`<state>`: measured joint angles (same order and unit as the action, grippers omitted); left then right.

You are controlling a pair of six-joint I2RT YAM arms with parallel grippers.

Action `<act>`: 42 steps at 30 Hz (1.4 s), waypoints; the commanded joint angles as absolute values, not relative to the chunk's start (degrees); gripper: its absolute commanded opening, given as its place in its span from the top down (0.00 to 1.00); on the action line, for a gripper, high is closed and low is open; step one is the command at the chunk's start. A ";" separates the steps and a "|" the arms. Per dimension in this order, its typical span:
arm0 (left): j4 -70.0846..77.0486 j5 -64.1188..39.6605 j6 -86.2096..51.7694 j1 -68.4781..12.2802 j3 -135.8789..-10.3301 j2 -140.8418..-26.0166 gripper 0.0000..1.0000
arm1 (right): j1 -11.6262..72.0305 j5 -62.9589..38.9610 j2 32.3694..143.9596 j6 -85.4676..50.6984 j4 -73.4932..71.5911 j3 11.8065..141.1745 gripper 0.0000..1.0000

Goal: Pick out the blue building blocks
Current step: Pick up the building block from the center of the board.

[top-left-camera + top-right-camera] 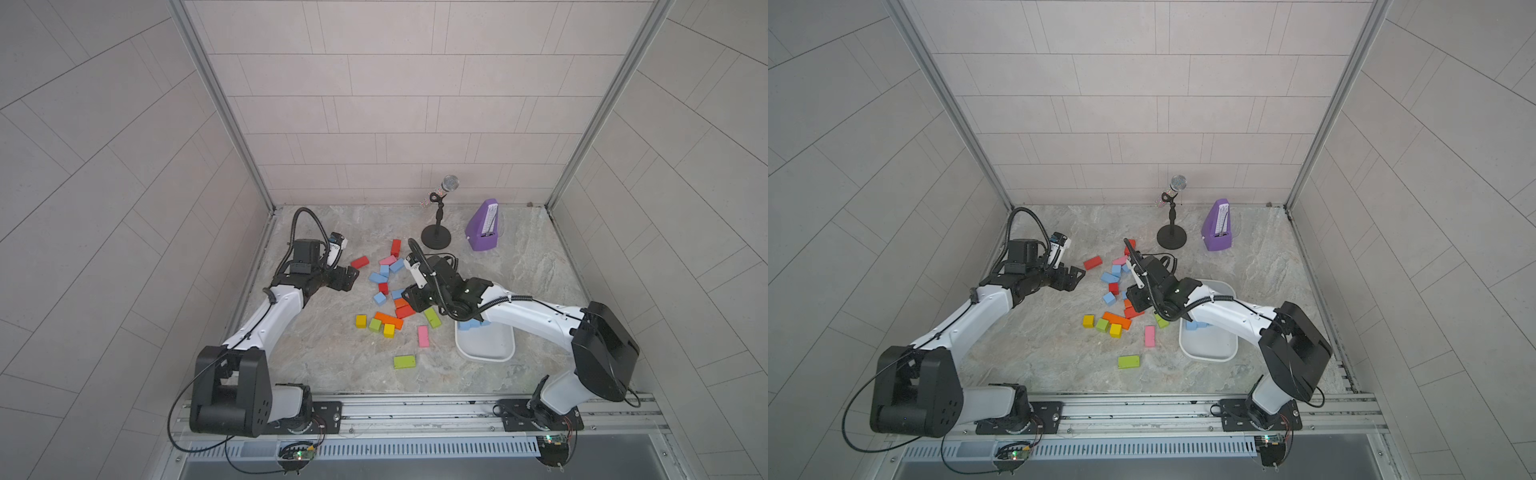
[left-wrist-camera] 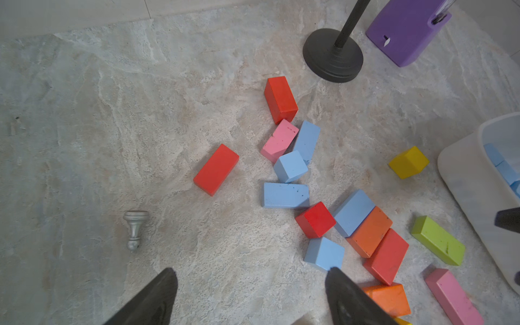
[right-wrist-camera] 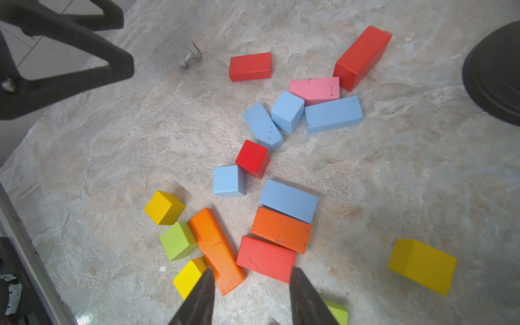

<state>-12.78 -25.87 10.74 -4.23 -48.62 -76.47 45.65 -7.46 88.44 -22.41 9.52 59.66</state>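
Observation:
My left gripper is still to move across toward the tray and lower its fingers around the nearmost blue cube below, because there is bare floor on opposite sides of the cube.
Several blue building blocks lie loose on the stone floor among other colours, grouped mid-floor in both top views. More blue blocks sit in the white tray, partly hidden under my right arm. My right gripper hovers open over the orange and red bricks with only floor between its fingers; the nearest blue brick lies just beyond them. My left gripper stands wide open and empty at the pile's left side, with a blue cube beside one fingertip.
A black microphone stand and a purple metronome stand at the back. A small silver knob lies left of the pile. Red, orange, yellow, green and pink blocks are scattered around the blue ones. Walls close in three sides.

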 commanded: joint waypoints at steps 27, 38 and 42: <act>-29.96 -9.70 18.41 -24.07 -63.96 -97.86 0.22 | 39.11 -9.84 77.08 -21.27 2.22 45.75 0.54; -33.15 -6.67 17.65 -28.05 -67.65 -104.76 0.29 | 37.71 -11.25 76.96 -21.89 1.14 44.30 0.54; -33.80 -6.88 18.01 -28.11 -67.69 -105.23 0.43 | 37.10 -11.16 75.66 -21.92 1.14 43.34 0.54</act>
<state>-31.83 -7.79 17.34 -27.79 -66.39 -105.14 37.45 -10.92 77.95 -21.50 1.52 44.10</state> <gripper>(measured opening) 0.585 0.457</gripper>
